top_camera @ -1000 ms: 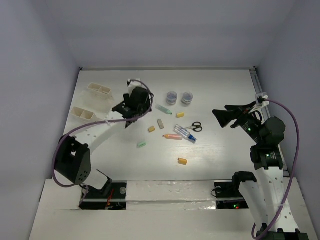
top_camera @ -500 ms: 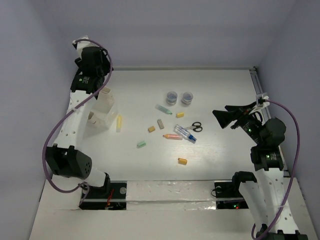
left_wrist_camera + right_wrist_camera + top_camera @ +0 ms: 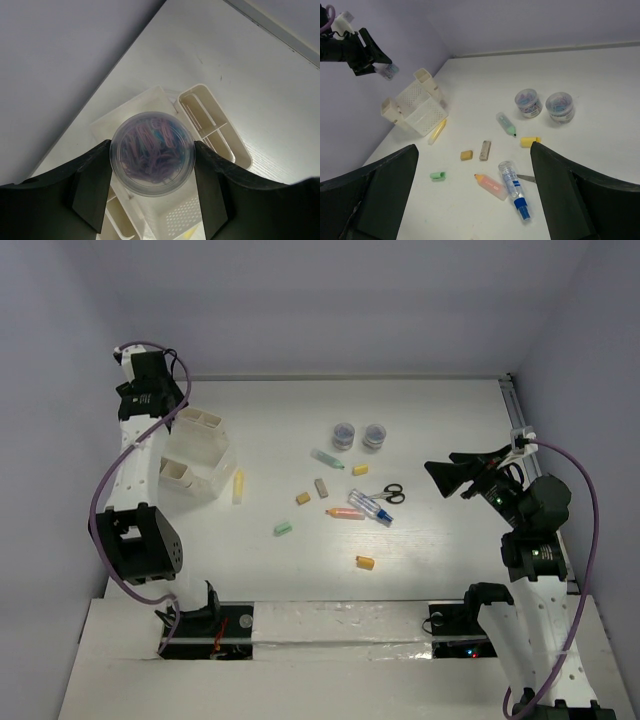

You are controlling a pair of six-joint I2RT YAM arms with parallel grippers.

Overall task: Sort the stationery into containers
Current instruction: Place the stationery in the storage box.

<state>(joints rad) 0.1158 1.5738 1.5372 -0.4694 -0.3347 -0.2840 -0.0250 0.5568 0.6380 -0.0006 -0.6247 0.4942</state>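
Note:
To release the jar into the wide middle container point(image 3: 198, 450), which stands open and empty below it, my left gripper will lower over the container's bottom first.
My left gripper point(image 3: 152, 167) is shut on a little round clear jar point(image 3: 152, 152) full of coloured clips. It hangs above the containers point(image 3: 215, 125), seen at the far left in the top view point(image 3: 200, 422). From the right wrist view the jar point(image 3: 390, 71) hangs up and left of the containers point(image 3: 417, 107). Stationery lies mid-table: two jars point(image 3: 344, 433), green marker point(image 3: 327, 458), orange-pink marker point(image 3: 345, 513), blue-capped pen point(image 3: 372, 508), scissors point(image 3: 388, 494), yellow marker point(image 3: 238, 486) and several erasers point(image 3: 302, 498). My right gripper point(image 3: 445, 468) is open and raised at the right, holding nothing.
The side wall point(image 3: 60, 440) stands close behind the left arm and the containers. A metal rail point(image 3: 515, 405) runs along the table's right edge. A green eraser point(image 3: 283, 528) and an orange one point(image 3: 365, 562) lie nearest the arm bases.
My left arm has swung from the middle of the table up to the far left, above the containers, carrying the jar. The yellow marker beside them is now uncovered. The right arm has not moved.

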